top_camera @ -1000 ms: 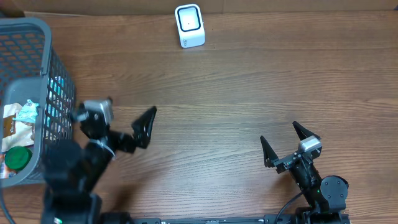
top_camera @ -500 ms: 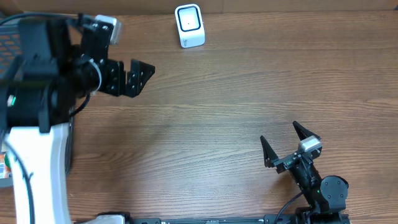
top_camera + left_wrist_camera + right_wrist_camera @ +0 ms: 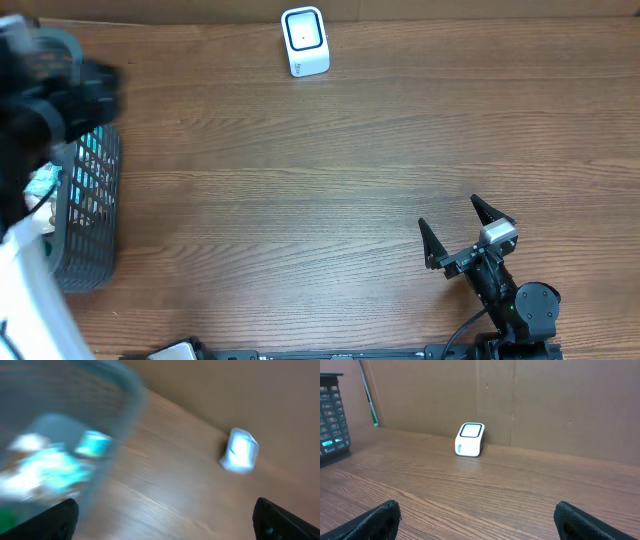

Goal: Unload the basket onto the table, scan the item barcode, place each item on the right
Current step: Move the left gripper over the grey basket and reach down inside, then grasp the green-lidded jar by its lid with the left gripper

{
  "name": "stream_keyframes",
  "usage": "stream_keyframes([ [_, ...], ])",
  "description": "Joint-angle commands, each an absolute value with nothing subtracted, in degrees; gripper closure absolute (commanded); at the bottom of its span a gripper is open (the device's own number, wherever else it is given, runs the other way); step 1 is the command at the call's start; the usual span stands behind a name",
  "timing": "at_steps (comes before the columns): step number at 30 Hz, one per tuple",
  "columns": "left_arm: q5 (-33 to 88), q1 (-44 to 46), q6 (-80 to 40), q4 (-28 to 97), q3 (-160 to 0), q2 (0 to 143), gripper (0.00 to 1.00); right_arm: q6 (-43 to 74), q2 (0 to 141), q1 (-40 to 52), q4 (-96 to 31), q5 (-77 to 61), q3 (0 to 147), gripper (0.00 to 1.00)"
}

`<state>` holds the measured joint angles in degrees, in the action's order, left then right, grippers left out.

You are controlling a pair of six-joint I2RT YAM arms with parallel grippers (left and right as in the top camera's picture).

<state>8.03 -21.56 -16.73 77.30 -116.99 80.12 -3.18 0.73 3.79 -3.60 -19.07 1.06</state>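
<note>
The green item point(image 3: 46, 247) point(image 3: 6, 518) sits below my gripper, back toward my base, inside the basket's rim, so my empty left gripper should next move back and go down over it.
The white barcode scanner point(image 3: 305, 42) stands at the table's far edge, also visible as a scanner point(image 3: 470, 439) in the right wrist view and, blurred, as a scanner point(image 3: 240, 450) in the left wrist view. Items point(image 3: 55, 460) lie as blurred teal and white packets inside the grey basket point(image 3: 88, 205) at the left. My left arm point(image 3: 55, 100) is a motion-blurred dark mass over the basket's far end. The left gripper point(image 3: 167, 525) is open, with only bare wood between its fingers. The right gripper point(image 3: 465, 225) rests open near the front right, holding nothing.
A brown cardboard wall point(image 3: 545, 405) backs the table behind the scanner. The basket's mesh wall point(image 3: 332, 410) shows at the left of the right wrist view. Wood tabletop point(image 3: 330, 170) stretches between the basket and the right arm.
My left arm has swung from the mid-left of the table up and leftward, now over the basket. Its jaws stay wide. The right arm has not moved.
</note>
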Motion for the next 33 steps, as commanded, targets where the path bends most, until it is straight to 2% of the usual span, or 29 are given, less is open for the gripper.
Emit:
stream_keyframes([
  [1,-0.9,-29.6,-23.3,78.8,-118.2,78.3,0.05,-3.0,0.2,3.7,-3.3,-18.7,0.5,0.0],
  [4,0.0,-37.0,-28.6,79.0,-115.0,79.3,0.06,-3.0,0.2,3.7,-3.3,-18.7,0.5,0.0],
  [12,-4.8,-42.1,-28.3,78.6,-105.0,82.5,0.05,-3.0,0.2,3.7,-3.3,-18.7,0.5,0.0],
  [22,-6.0,-49.0,-18.7,72.7,-90.5,83.4,0.01,-3.0,0.2,3.7,-3.3,-18.7,0.5,0.0],
  [26,-7.2,-50.3,-13.4,71.4,-88.6,88.4,0.06,-3.0,0.2,3.7,-3.3,-18.7,0.5,0.0],
  [28,-8.6,-50.3,-11.2,71.2,-88.6,90.7,0.17,-3.0,0.2,3.7,-3.3,-18.7,0.5,0.0],
  [33,-10.4,-50.3,-10.5,70.4,-88.6,95.8,0.17,-3.0,0.2,3.7,-3.3,-18.7,0.5,0.0],
])
